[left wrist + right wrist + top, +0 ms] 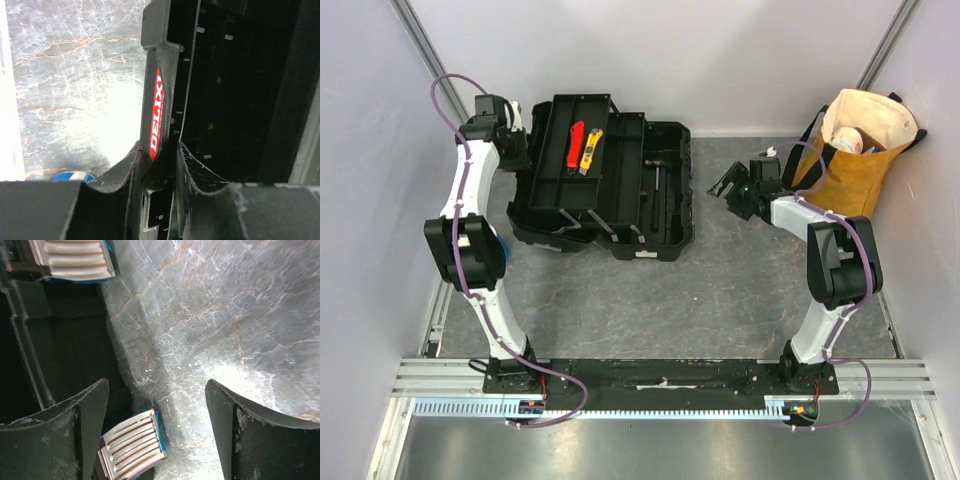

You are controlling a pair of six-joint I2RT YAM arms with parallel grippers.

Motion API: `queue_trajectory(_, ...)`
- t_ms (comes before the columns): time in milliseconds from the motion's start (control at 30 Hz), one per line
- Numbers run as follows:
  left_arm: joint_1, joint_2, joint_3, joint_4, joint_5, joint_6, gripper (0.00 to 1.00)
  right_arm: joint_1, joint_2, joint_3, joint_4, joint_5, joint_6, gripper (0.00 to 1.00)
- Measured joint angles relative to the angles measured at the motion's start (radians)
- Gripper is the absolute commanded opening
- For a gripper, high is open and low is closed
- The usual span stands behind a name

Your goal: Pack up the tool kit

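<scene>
The lid's black side comes over next, as the left gripper will swing it upward and toward the right in the top view, folding the lid (552, 175) onto the toolbox's open half to close the toolbox.
The black toolbox (660, 215) lies open at the back left of the table. A black tray (552, 175) sits tilted on it, holding a red-handled tool (575, 143) and a yellow knife (590, 150). My left gripper (518, 142) is at the tray's left edge. In the left wrist view the left gripper (159, 150) is shut on a black wall (160, 55) bearing a red label (156, 115). To the right of the box my right gripper (728, 186) hangs open. The right wrist view shows the right gripper (156, 386) empty above the table, beside a ribbed silver latch (132, 446) on the toolbox side (60, 355).
A mustard-yellow tote bag (855, 165) stands at the back right, close behind the right arm. A blue-and-white object (72, 176) sits on the table left of the toolbox, mostly hidden by the left arm. Walls close in the left, right and back sides.
</scene>
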Motion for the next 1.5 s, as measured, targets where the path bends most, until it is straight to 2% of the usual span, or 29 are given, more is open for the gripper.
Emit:
queue_trajectory(233, -0.101, -0.035, 0.049, -0.024, -0.166, 0.033, 0.02, 0.045, 0.136, 0.04, 0.013, -0.079, -0.013, 0.81)
queue_trajectory(633, -0.235, -0.048, 0.148, -0.057, -0.351, 0.095, 0.02, 0.074, 0.169, 0.058, 0.064, -0.137, -0.029, 0.79)
queue_trajectory(867, -0.352, -0.061, 0.169, -0.035, -0.575, 0.191, 0.02, 0.121, 0.164, 0.018, 0.14, -0.098, 0.021, 0.78)
queue_trajectory(1133, -0.509, -0.068, 0.17, 0.0, -0.835, 0.294, 0.02, 0.171, 0.165, 0.016, 0.154, -0.041, 0.08, 0.78)
queue_trajectory(1500, -0.689, 0.005, 0.212, 0.062, -1.08, 0.373, 0.04, 0.19, 0.166, 0.027, 0.129, -0.018, 0.104, 0.78)
